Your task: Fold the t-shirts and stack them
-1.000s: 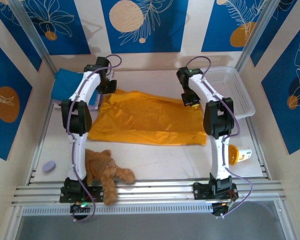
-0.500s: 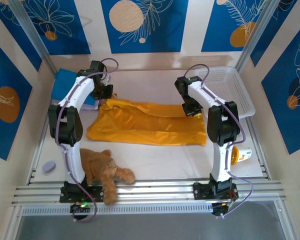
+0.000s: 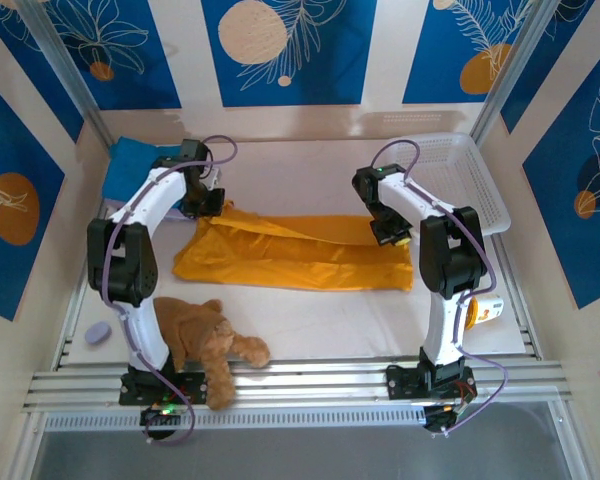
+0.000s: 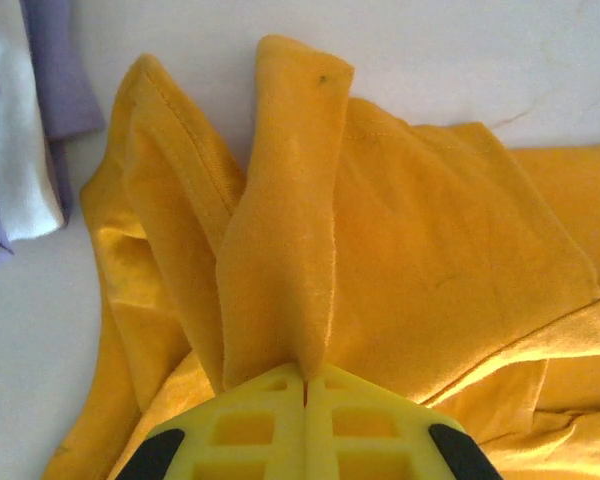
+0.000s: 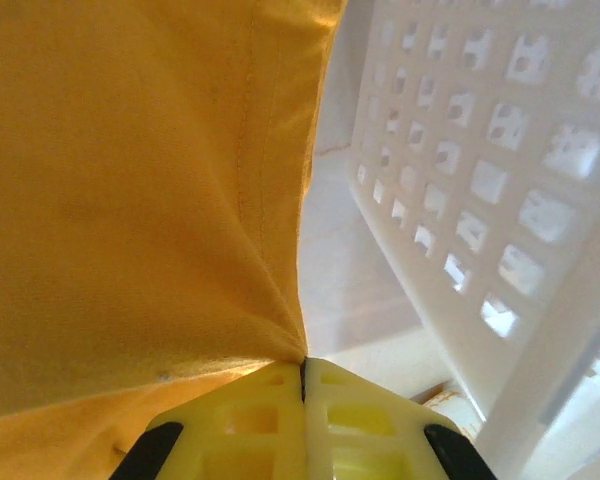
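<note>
I should move my right gripper slightly back and down next, lay the held edge on the shirt's near part and release it, because that layer lies flat.
A mustard-orange t-shirt (image 3: 290, 250) lies across the middle of the table, its far edge folded towards the front. My left gripper (image 4: 305, 378) is shut on a pinched fold of the mustard-orange t-shirt (image 4: 280, 230) at its far left corner. My right gripper (image 5: 302, 366) is shut on the far right edge of the same shirt (image 5: 130, 200). From above, the left gripper (image 3: 212, 203) and right gripper (image 3: 392, 233) hold the two far corners. A folded blue t-shirt (image 3: 135, 165) lies at the back left, with pale lilac cloth (image 4: 55, 80) under it.
A white slotted basket (image 3: 470, 180) stands at the back right, close to my right gripper. A brown plush teddy (image 3: 205, 335) lies at the front left. An orange cup (image 3: 480, 310) lies on its side at the front right. A small lilac object (image 3: 98, 333) sits far left.
Both grippers have drawn the shirt's far edge towards the front, so the shirt now lies as a narrower band. The left arm has swung out to the left.
</note>
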{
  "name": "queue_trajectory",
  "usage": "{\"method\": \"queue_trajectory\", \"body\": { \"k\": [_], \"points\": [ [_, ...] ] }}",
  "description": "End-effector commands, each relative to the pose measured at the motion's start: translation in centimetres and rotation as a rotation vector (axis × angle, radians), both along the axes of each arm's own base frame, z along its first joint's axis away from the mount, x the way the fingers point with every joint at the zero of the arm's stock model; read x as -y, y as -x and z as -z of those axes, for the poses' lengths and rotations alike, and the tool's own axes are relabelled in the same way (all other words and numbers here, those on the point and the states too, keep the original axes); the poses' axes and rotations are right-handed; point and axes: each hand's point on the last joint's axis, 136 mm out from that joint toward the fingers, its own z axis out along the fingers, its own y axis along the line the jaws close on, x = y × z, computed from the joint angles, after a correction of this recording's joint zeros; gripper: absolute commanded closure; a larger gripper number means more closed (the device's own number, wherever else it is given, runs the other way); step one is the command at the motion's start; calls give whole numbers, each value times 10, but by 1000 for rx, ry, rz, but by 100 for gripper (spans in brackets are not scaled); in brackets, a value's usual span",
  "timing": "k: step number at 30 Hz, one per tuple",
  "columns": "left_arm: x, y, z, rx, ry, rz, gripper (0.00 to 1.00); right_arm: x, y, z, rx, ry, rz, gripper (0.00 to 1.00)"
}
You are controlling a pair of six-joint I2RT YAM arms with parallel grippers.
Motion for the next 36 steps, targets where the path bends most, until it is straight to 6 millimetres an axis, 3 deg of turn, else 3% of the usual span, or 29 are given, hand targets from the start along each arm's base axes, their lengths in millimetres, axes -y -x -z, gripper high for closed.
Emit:
{"method": "queue_trajectory", "body": {
  "k": [1,7,15,17,20,24,27,31,36],
  "points": [
    [7,12,-8,8,2,33,100,3,9,-2,-7,30,11,100],
    [2,33,6,-58,-19,27,100,-2,26,11,-64,-8,61,98],
    [-3,55,17,-113,-42,16,97,-7,38,22,-122,-32,71,83],
    [-5,59,18,-120,-45,12,87,-8,39,19,-123,-41,69,78],
    [-8,64,18,-123,-59,8,85,-10,38,12,-107,-38,56,69],
    [-11,69,12,-123,-73,9,82,-16,41,-7,-86,-37,59,68],
    [-15,70,2,-106,-86,5,78,-40,42,-27,-30,-106,60,68],
    [-11,60,-12,-82,-59,2,70,-96,31,-46,77,-321,67,68],
    [-7,29,-18,-55,-56,12,64,-171,6,-52,170,-613,79,67]
  ]
}}
